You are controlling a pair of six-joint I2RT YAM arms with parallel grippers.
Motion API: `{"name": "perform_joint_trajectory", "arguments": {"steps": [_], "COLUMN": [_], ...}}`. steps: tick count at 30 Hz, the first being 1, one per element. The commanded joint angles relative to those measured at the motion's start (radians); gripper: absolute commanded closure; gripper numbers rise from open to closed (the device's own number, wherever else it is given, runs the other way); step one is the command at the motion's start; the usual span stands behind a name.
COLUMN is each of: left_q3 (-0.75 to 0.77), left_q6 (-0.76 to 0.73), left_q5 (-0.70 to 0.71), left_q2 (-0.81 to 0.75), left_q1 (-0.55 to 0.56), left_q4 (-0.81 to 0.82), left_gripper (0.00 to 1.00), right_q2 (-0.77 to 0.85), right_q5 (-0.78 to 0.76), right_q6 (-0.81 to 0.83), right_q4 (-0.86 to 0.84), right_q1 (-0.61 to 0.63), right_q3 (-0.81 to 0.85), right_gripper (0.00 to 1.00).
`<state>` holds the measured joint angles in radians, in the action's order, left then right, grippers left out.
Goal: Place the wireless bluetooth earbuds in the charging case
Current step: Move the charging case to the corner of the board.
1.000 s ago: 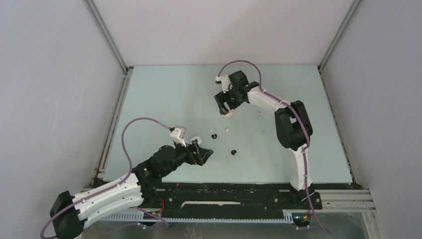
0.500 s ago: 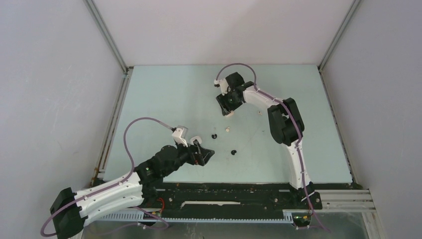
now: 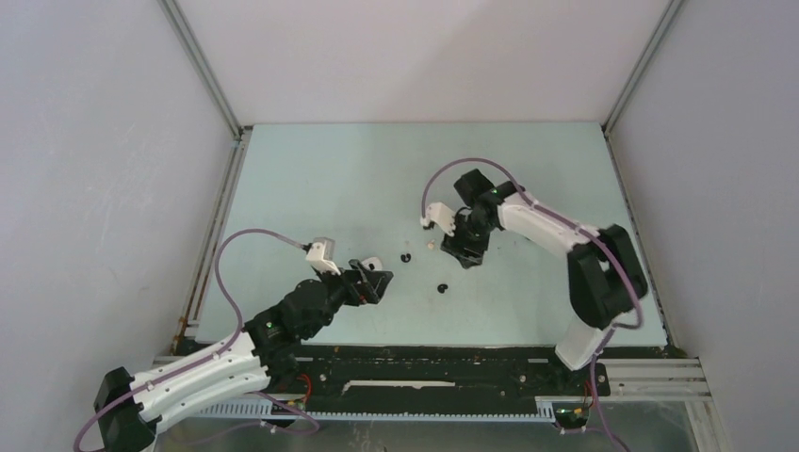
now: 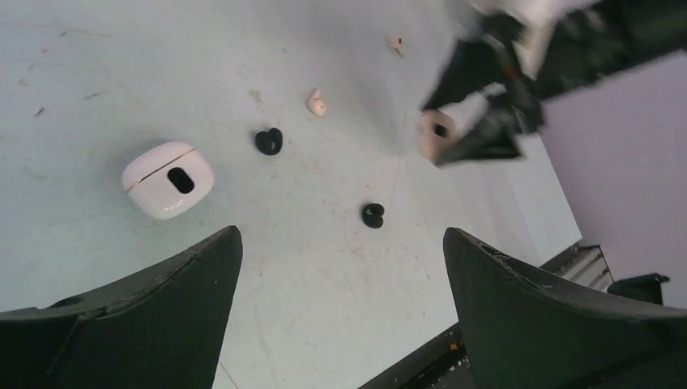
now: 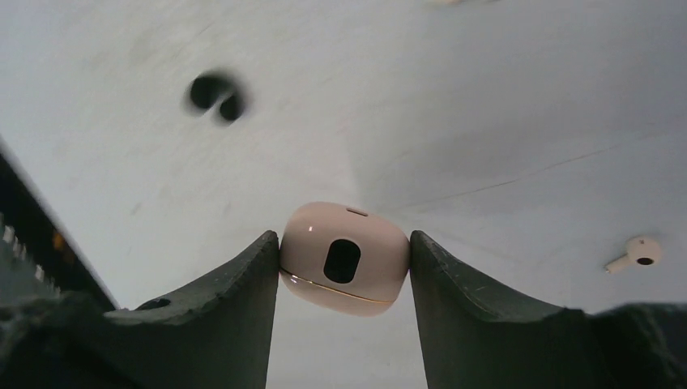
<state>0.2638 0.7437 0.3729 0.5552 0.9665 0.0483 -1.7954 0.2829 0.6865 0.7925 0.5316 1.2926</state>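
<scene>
My right gripper moves back next and sets the held case down on empty table near the black bar, past the near black earbud.
My right gripper (image 5: 343,243) is shut on a closed pink-beige charging case (image 5: 343,258), held off the table with a finger on each side; the left wrist view shows that case (image 4: 438,130) hanging in the black jaws. A white charging case (image 4: 168,179) lies closed on the table just ahead of my open, empty left gripper (image 4: 340,267). Loose earbuds lie between the arms: two black ones (image 4: 269,141) (image 4: 373,215), a beige one (image 4: 316,103) and a white one (image 4: 396,43). A white stemmed earbud (image 5: 636,252) lies right of the held case.
The pale green table (image 3: 311,179) is walled by white panels at the back and both sides. A black rail (image 3: 424,363) runs along the near edge by the arm bases. A blurred black earbud (image 5: 216,95) lies beyond the right gripper.
The right gripper closed on the pink-beige case at the far middle and carried it nearer, over the loose earbuds. The left arm drew back slightly to the left, still open.
</scene>
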Motion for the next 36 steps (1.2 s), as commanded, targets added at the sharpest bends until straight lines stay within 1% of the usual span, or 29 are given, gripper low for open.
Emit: {"name": "perform_joint_trajectory", "arguments": {"steps": [1, 3, 5, 9, 11, 12, 14, 16, 18, 21, 25, 28, 31, 33, 36], "left_q3": [-0.01, -0.012, -0.007, 0.013, -0.005, -0.02, -0.041, -0.038, -0.017, 0.017, 0.027, 0.019, 0.014, 0.015, 0.026], "left_q6": [0.076, 0.076, 0.066, 0.041, 0.03, 0.019, 0.004, -0.002, 0.004, -0.011, -0.043, -0.04, -0.026, -0.011, 0.044], "left_q5": [0.096, 0.088, 0.074, 0.061, 0.071, 0.08, 0.113, 0.156, 0.186, 0.168, 0.122, 0.146, 0.175, 0.183, 0.19], "left_q2": [-0.011, -0.004, 0.011, 0.024, -0.009, -0.047, -0.096, -0.14, -0.14, -0.103, -0.081, -0.1, -0.109, -0.102, -0.064], "left_q1": [0.006, 0.006, 0.006, 0.006, 0.006, 0.006, 0.006, 0.006, 0.006, 0.006, 0.006, 0.006, 0.006, 0.006, 0.006], "left_q4": [-0.041, -0.041, -0.042, -0.06, -0.028, 0.003, 0.011, -0.021, -0.101, -0.138, -0.121, -0.126, -0.138, -0.143, -0.158], "left_gripper": [0.0, 0.0, 0.0, 0.0, 0.0, 0.0, 0.0, 0.0, 0.0, 0.0, 0.0, 0.0, 0.0, 0.0, 0.0], "right_q2": [0.184, 0.234, 0.267, 0.239, 0.201, 0.191, 0.185, 0.183, 0.177, 0.171, 0.212, 0.327, 0.465, 0.545, 0.617], "right_q5": [0.093, 0.09, 0.067, -0.04, -0.084, -0.104, -0.14, -0.175, -0.192, -0.216, -0.236, -0.151, -0.024, 0.037, 0.107], "right_q6": [0.363, 0.439, 0.471, 0.487, 0.502, 0.503, 0.517, 0.539, 0.552, 0.568, 0.551, 0.479, 0.335, 0.194, -0.109], "right_q4": [0.173, 0.196, 0.167, 0.108, 0.124, 0.12, 0.091, 0.046, 0.008, -0.059, -0.079, -0.036, -0.005, -0.011, -0.06], "right_q1": [0.026, 0.055, 0.097, 0.208, 0.281, 0.308, 0.357, 0.39, 0.402, 0.4, 0.373, 0.326, 0.271, 0.241, 0.203], "right_q3": [-0.134, -0.186, -0.241, -0.304, -0.31, -0.316, -0.336, -0.363, -0.378, -0.409, -0.429, -0.429, -0.429, -0.429, -0.438], "right_gripper": [0.58, 0.58, 0.57, 0.57, 0.57, 0.57, 0.57, 0.57, 0.56, 0.45, 0.22, 0.21, 0.2, 0.21, 0.24]}}
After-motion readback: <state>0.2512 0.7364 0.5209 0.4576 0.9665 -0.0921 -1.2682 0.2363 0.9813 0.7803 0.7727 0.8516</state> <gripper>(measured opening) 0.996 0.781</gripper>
